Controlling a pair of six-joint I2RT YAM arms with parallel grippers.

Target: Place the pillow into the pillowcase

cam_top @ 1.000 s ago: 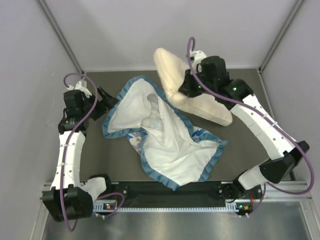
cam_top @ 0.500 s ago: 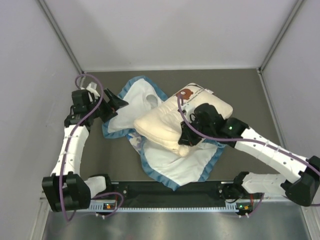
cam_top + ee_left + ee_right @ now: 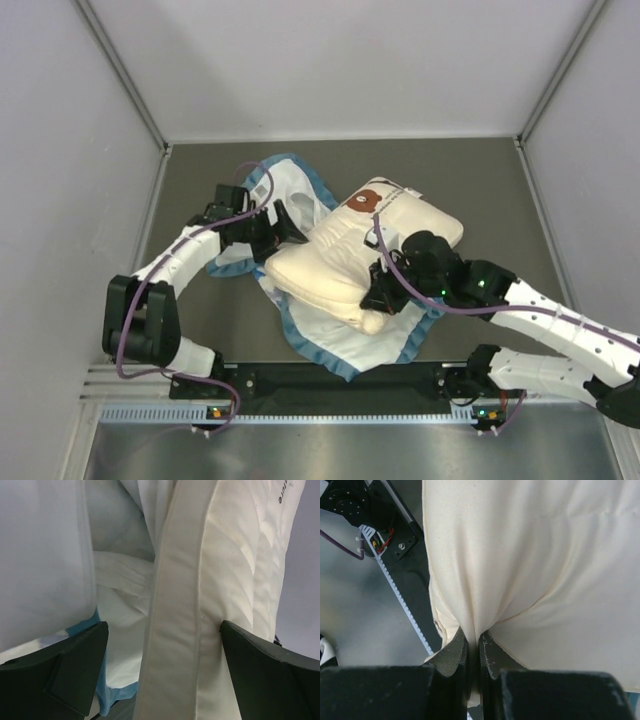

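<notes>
The pillow's seamed edge stands between the open fingers of my left gripper. I will move that gripper to the right in the top view, onto that edge, and close it.
The cream pillow (image 3: pixel 345 258) lies slanted on top of the pillowcase (image 3: pixel 335 335), its bear logo (image 3: pixel 367 199) at the far end. The pillowcase is spread with its white inside up and its blue ruffle around it. My right gripper (image 3: pixel 385 292) is shut on a pinch of the pillow's near corner; in the right wrist view the cream fabric (image 3: pixel 545 555) bunches into the closed jaws of the right gripper (image 3: pixel 473 642). My left gripper (image 3: pixel 287 224) is open at the pillow's left end. In the left wrist view the pillow's seamed edge (image 3: pixel 175 630) stands between the wide fingers (image 3: pixel 75 670), with pillowcase cloth (image 3: pixel 45 555) beside it.
A black rail (image 3: pixel 340 380) with both arm bases runs along the near table edge, and a metal ledge (image 3: pixel 350 450) lies in front of it. Grey walls close the table on the left, back and right. The dark tabletop (image 3: pixel 500 190) shows around the fabric.
The right arm has carried the pillow from the back right down onto the pillowcase. The left arm has swung in from the left edge to the pillow's left end, staying open.
</notes>
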